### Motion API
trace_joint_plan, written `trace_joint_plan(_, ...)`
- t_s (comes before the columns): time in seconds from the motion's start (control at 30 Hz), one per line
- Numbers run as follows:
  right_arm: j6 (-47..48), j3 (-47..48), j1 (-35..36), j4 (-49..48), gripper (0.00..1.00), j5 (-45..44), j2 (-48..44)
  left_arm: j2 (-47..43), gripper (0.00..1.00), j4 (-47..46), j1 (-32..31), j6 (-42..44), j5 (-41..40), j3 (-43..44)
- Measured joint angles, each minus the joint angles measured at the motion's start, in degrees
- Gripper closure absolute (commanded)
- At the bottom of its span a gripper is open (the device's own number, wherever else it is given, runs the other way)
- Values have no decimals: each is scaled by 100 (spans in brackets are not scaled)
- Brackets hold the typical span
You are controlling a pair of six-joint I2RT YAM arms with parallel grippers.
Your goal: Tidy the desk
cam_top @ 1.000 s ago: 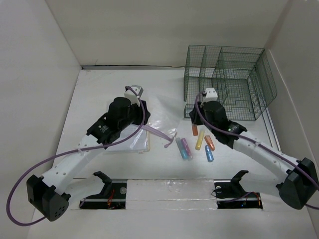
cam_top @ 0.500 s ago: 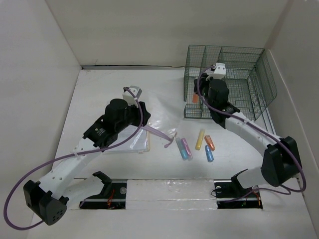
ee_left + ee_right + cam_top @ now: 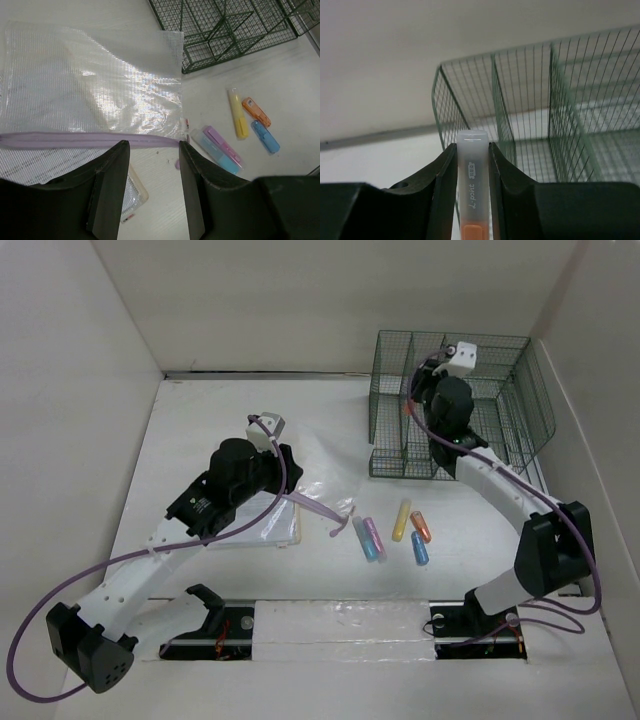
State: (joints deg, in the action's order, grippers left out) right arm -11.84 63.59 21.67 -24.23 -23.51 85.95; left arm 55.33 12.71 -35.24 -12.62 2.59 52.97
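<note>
The highlighter in my right gripper shifts down and to the left in the top view to the empty pouch-side section [image 3: 389, 432] [image 3: 487, 126] next, then I lower and release it.
The white desk [image 3: 190, 430] holds a clear mesh pouch [image 3: 322, 492] with a purple zip, also in the left wrist view [image 3: 90, 95]. My left gripper [image 3: 284, 473] hovers open and empty over the pouch's zip edge [image 3: 152, 150]. Loose highlighters lie mid-desk: a purple and light-blue pair [image 3: 369, 538], a yellow one [image 3: 401, 520], an orange one [image 3: 421, 527] and a blue one [image 3: 420, 549]. My right gripper [image 3: 410, 405] is shut on an orange highlighter [image 3: 472, 170] with a clear cap, held upright at the front left of the green wire rack [image 3: 480, 410].
The green rack's compartments [image 3: 530, 115] stand just behind the held highlighter. A white notepad [image 3: 268, 530] lies under my left arm. White wall panels enclose the desk. The loose highlighters also show in the left wrist view [image 3: 238, 120].
My right gripper has risen from the desk with the orange highlighter and moved back to the rack's front left. My left arm has shifted only slightly.
</note>
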Motion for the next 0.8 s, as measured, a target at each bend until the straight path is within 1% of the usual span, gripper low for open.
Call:
trace_joint_plan(0.1,70,535,-232,33,82,219,72,0,60,0,0,7,0,0)
trace_joint_plan(0.2,109,776,-378,26,82,448,192,0,60,-2,0,11,0,0)
trace_joint_plan(0.33,103,833,-358,79,82,732,695,7,60,-2,0,13,0,0)
trace_joint_plan(0.5,83,828,-354,413,82,946,1515,9,60,-2,0,15,-2,0)
trace_joint_plan(0.8,247,1008,-297,573,81,850,2037,11,60,-2,0,17,-24,0)
